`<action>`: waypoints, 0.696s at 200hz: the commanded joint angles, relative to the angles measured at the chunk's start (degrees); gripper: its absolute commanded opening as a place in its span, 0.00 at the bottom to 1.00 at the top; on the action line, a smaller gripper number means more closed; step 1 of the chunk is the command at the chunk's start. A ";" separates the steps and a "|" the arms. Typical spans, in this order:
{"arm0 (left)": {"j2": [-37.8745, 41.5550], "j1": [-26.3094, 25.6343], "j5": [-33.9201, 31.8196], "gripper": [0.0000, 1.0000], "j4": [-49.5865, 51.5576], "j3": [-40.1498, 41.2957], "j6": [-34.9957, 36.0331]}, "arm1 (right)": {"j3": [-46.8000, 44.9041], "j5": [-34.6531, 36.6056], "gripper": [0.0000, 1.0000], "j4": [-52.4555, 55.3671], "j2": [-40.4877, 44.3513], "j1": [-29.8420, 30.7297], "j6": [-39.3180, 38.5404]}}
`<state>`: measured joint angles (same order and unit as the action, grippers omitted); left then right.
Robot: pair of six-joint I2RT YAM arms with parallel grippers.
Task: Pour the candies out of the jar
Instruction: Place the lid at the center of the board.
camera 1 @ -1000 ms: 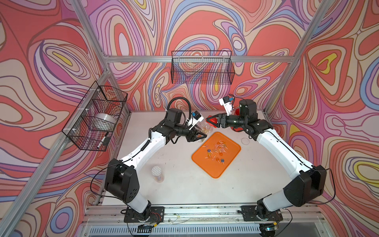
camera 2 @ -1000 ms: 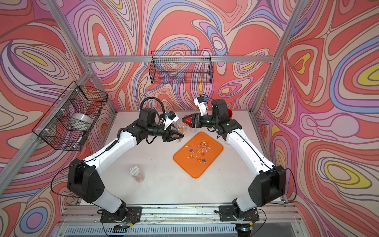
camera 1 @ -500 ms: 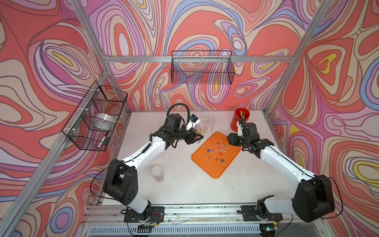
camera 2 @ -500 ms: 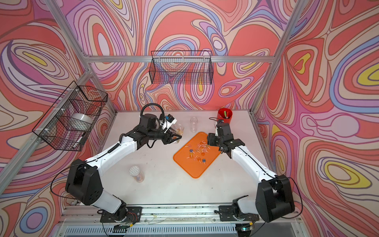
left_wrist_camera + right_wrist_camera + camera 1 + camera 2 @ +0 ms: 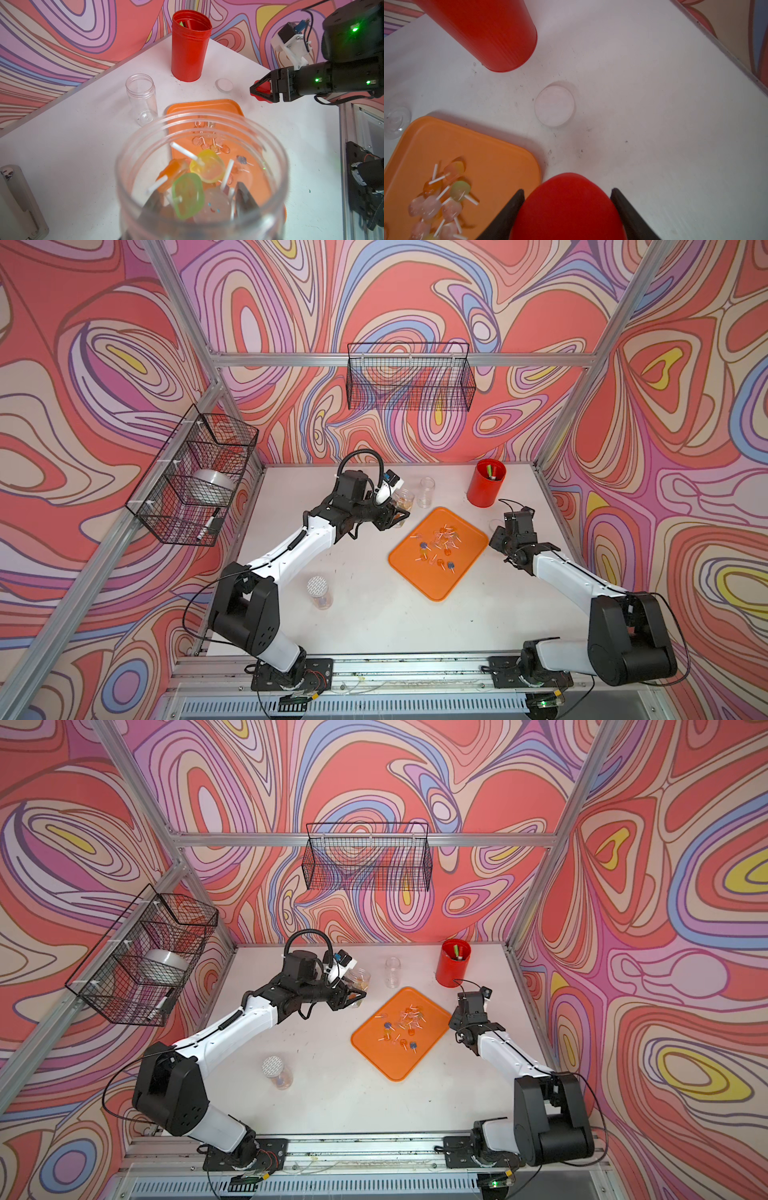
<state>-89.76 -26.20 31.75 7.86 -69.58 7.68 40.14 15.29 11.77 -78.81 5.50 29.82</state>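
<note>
The tabletop (image 5: 496, 558) beside the orange tray's corner is bare and lies below the right gripper, so the gripper will next lower the red lid onto that empty spot and let go of it.
My left gripper (image 5: 394, 515) is shut on a clear jar (image 5: 403, 501) with no lid. It holds the jar above the table, just beyond the far left corner of the orange tray (image 5: 469, 568). Several candies (image 5: 195, 180) lie inside the jar, and the dark fingers (image 5: 244, 195) show through its wall. More candies (image 5: 436, 545) are scattered on the tray. My right gripper (image 5: 566, 192) is shut on a red lid (image 5: 569, 209), low over the table just right of the tray. The left wrist view shows that gripper (image 5: 260, 91) from the side.
An empty clear jar (image 5: 427, 491) and a red cup (image 5: 485, 489) holding pens stand behind the tray. A clear lid (image 5: 554, 106) lies on the table beside the cup. A jar with a white lid (image 5: 320, 592) stands front left. Wire baskets hang on the back and left walls.
My right arm has swung away from the jar with the red lid, going right and down to the table beside the tray. My left arm has drawn back a little with the jar.
</note>
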 commanded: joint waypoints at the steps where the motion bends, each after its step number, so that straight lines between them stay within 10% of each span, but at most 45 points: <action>1: 0.24 0.27 -0.19 0.00 -1.19 -0.07 0.29 | 0.62 -0.40 0.34 -2.91 -3.29 -0.42 4.57; 109: -1.11 -0.74 -1.56 0.00 1.45 -1.07 2.42 | -2.43 4.69 0.38 -3.74 -6.05 -0.49 11.78; 139: -1.74 -1.44 -1.08 0.00 2.40 -1.85 2.51 | -1.76 4.43 0.55 -2.91 -5.19 -0.49 11.84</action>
<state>-90.70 -26.89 29.91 9.17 -69.58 9.02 38.44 18.44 7.79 -85.19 5.32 40.86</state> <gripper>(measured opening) 0.470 0.632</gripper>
